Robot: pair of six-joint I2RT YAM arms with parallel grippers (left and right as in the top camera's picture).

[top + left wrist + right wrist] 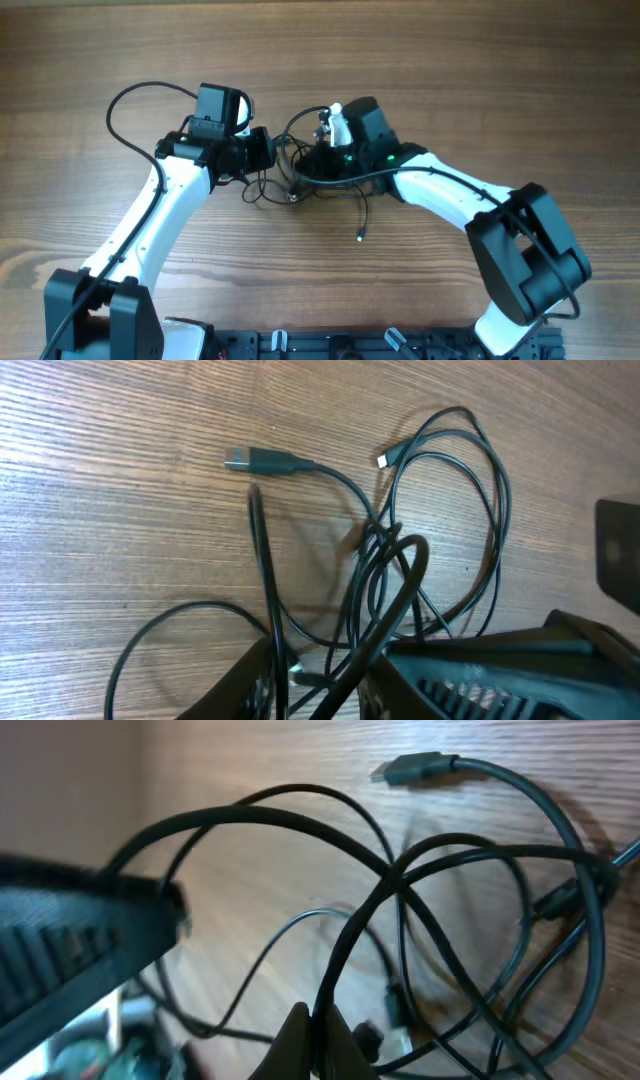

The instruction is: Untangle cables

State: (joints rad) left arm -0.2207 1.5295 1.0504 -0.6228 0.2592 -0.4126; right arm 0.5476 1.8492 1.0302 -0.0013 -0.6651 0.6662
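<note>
I will next lift my right gripper high above the knotted bundle (296,176) (482,1004) below it and release the pinched piece of cable there, since it still crosses other cables.
The cables (293,183) lie as a knotted black bundle on the wooden table, between my two grippers. One strand trails toward the front and ends in a small plug (360,237). My left gripper (268,155) is at the bundle's left edge. In the left wrist view its fingers (335,672) are apart, with several strands running between them, and a USB plug (240,458) and a small plug (385,459) lie beyond. My right gripper (315,160) is at the bundle's right side. In the right wrist view its fingers (322,1025) are pinched on one strand (352,935).
The left arm's own thicker black cable (128,98) loops over the table at the far left. Bare wooden table (480,80) surrounds the bundle. The arm bases and a black rail (330,345) are at the front edge.
</note>
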